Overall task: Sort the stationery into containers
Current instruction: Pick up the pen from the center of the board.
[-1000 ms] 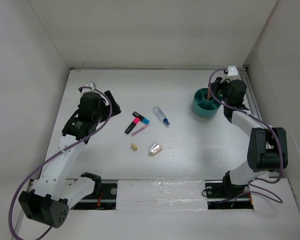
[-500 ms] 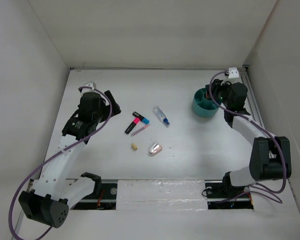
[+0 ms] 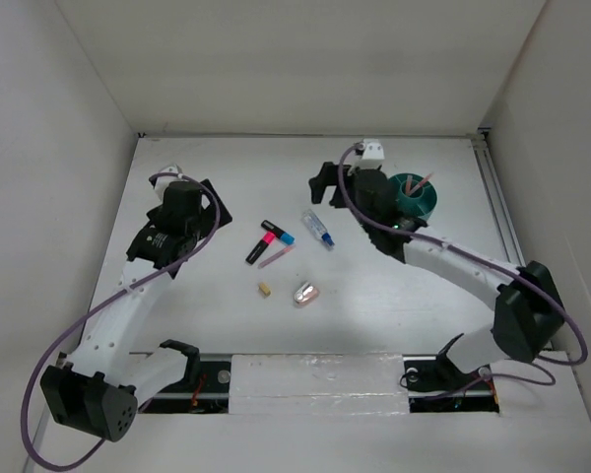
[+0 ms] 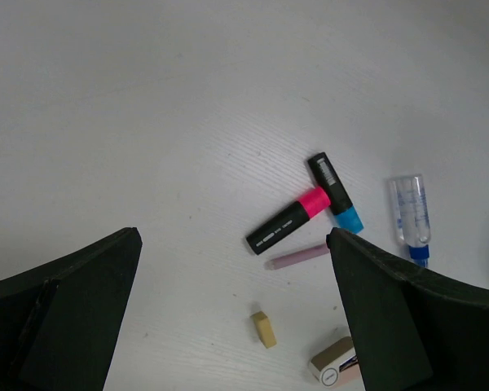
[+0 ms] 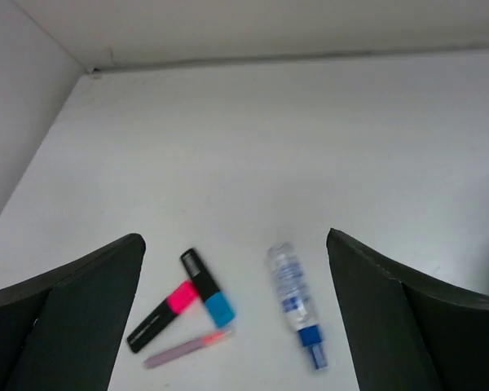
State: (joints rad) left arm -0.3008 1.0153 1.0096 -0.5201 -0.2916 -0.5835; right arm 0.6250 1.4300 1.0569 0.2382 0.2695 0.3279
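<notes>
My right gripper draws back, lowers and turns next to straddle the thin pink pen, slanted below and back, at its end by the blue cap (image 3: 289, 248) (image 5: 220, 336).
Both grippers are open and hold nothing. On the table lie a pink-capped marker (image 3: 259, 243) (image 4: 287, 224) (image 5: 159, 314), a blue-capped marker (image 3: 279, 232) (image 4: 336, 194) (image 5: 208, 293), a thin pink pen (image 3: 276, 256) (image 4: 297, 257), a clear blue-capped tube (image 3: 317, 229) (image 5: 295, 301), a tan block (image 3: 264, 290) (image 4: 263, 329) and a silver-pink rectangular block (image 3: 306, 293) (image 4: 336, 366). The teal bowl (image 3: 426, 205) stands at the back right, with another pink pen (image 3: 423, 182) leaning in it. My right gripper (image 3: 325, 181) (image 5: 232, 240) hovers left of the bowl, just behind the tube. My left gripper (image 3: 215, 209) (image 4: 232, 238) hangs left of the markers.
White walls close in the table at the back and on both sides. The right arm's forearm (image 3: 453, 258) stretches across the table in front of the bowl. A white panel lies along the near edge between the arm bases.
My right gripper has opened and swung left from over the bowl to behind the tube. A pink pen now leans in the bowl. The left arm has barely moved.
</notes>
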